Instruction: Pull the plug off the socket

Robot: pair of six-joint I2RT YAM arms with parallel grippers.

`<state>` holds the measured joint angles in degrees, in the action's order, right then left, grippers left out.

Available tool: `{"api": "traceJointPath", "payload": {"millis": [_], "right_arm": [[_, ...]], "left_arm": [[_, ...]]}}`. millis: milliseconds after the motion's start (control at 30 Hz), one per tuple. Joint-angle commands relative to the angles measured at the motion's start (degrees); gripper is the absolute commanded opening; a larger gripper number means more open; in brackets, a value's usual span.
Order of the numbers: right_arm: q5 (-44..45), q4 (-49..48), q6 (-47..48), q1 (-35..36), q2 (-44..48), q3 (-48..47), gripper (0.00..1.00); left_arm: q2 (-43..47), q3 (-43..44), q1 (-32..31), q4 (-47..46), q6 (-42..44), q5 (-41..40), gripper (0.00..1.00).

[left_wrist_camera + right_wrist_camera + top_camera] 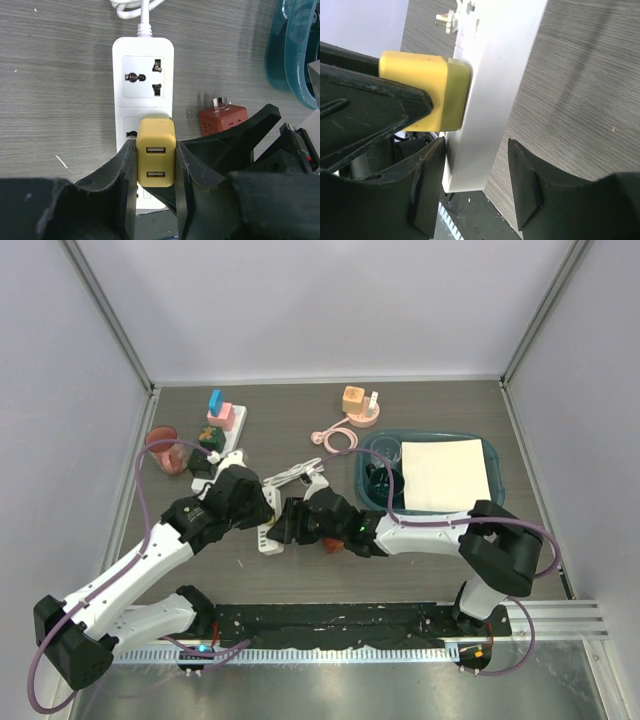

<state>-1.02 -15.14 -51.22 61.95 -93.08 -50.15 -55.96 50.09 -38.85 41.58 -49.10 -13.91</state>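
Note:
The plug goes up with my left gripper next, then across and down, as the tabletop by the red adapter (304,548) lies to its right in the top view.
A white power strip (142,65) lies on the wooden table, with a yellow two-port USB plug (156,131) seated in its nearer socket. My left gripper (156,147) is shut on the yellow plug, one finger flat on each side. In the right wrist view the plug (435,80) stands out of the strip (495,75). My right gripper (476,150) is open and straddles the strip's near end, its left finger close to the strip and its right finger apart from it. In the top view both grippers (262,508) (283,525) meet over the strip (270,542).
A red adapter (222,120) lies just right of the strip. A teal basin (430,475) with a white sheet stands at the right. The strip's white cable (290,475) runs away behind it. A second strip with coloured plugs (225,425) and a red mug (165,450) are at the back left.

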Motion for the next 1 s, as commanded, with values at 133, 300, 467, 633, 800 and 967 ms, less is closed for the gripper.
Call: {"api": "traceJointPath", "payload": {"millis": [133, 300, 467, 633, 800, 967], "right_arm": [[-2.5, -6.74, -1.6, 0.62, -1.93, -1.0, 0.17], [0.05, -6.14, -3.09, 0.54, -2.98, -0.21, 0.01], [0.4, -4.46, -5.81, 0.36, -5.35, -0.39, 0.01], [0.49, -7.88, -7.49, 0.01, -5.8, 0.84, 0.01], [-0.65, -12.63, -8.37, -0.87, -5.36, 2.86, 0.01], [-2.41, -16.85, -10.03, -1.22, -6.32, 4.71, 0.01]], "left_arm": [[1.82, 0.63, 0.44, -2.82, -0.56, -1.91, 0.0], [1.56, 2.56, 0.35, 0.16, 0.58, -4.63, 0.0], [1.12, 3.1, 0.35, 2.1, 1.82, -5.95, 0.0], [3.14, -2.35, 0.35, -2.28, 0.41, -3.32, 0.0], [5.69, -4.03, 0.97, -2.38, 0.5, -3.49, 0.0], [8.24, -3.24, 4.22, -2.12, 1.2, -1.12, 0.0]]}}
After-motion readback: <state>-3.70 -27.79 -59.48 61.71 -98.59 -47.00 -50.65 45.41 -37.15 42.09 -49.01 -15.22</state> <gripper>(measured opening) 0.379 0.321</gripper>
